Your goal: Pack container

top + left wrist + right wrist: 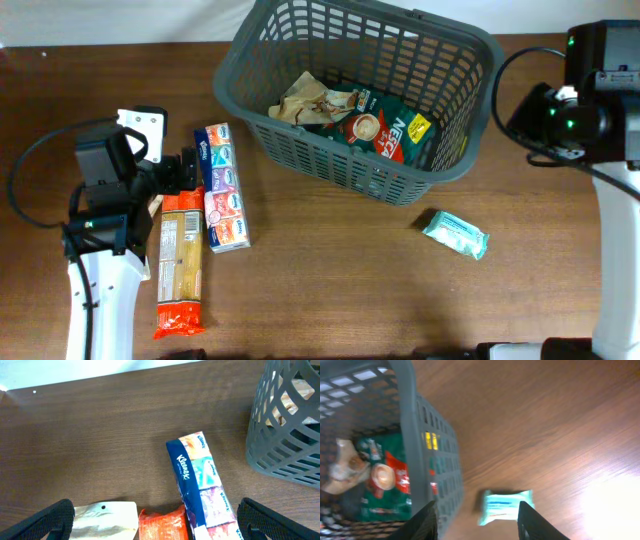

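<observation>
My right gripper shifts to the left in the overhead view next and lowers to the basket's nearest rim, since that rim stands outside its finger gap.
The container point(350, 90), a dark grey lattice basket, stands at the back middle of the table. In it lie a brown packet point(305, 100) and a green and red coffee packet point(385, 128). My left gripper point(157, 527) hangs wide open over a Kleenex pack point(200, 480), an orange packet point(162, 524) and a cream packet point(105, 517), holding nothing. My right gripper point(480, 525) is open and empty, above the table beside the container's right wall point(427, 435). A teal packet point(505, 506) lies on the table below it.
In the overhead view the Kleenex pack point(225, 190) and the long orange packet point(180, 260) lie side by side at the left. The teal packet point(455, 233) sits alone to the front right of the basket. The right arm point(600, 110) stands at the right edge.
</observation>
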{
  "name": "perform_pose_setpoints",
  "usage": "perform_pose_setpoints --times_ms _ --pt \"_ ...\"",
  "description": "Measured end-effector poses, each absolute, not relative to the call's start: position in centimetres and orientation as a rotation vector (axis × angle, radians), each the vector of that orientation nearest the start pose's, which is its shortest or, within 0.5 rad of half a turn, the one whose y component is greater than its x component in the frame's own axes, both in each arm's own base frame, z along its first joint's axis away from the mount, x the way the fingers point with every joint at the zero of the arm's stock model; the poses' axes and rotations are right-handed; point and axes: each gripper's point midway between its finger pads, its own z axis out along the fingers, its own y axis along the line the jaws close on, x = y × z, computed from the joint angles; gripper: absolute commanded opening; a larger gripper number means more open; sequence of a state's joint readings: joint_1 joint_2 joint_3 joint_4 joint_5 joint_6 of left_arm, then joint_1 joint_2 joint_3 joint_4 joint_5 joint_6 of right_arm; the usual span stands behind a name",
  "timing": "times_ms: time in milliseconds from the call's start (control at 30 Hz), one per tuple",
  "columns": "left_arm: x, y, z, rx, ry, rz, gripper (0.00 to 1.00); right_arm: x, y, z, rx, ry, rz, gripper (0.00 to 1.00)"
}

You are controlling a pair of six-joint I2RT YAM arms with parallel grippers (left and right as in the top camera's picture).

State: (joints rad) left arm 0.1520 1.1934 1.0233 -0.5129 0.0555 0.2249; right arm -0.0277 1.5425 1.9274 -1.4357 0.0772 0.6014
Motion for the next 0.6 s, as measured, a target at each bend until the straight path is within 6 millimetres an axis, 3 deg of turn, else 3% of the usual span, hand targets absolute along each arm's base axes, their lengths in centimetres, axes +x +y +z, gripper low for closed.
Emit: perform_pose_setpoints --times_ms 67,367,600 --pt "36.2 4.6 22.2 0.112 2.254 0.139 0.99 34.5 -1.8 31.0 0.890 2.465 0.152 0.56" --pt "36.2 4.6 22.2 0.112 2.254 0.139 0.99 37.8 2.7 30.0 0.914 2.447 0.299 0.59" --pt "36.2 4.6 22.2 0.112 2.254 0.140 0.99 38.5 3.5 27.3 0.947 2.530 0.265 0.59"
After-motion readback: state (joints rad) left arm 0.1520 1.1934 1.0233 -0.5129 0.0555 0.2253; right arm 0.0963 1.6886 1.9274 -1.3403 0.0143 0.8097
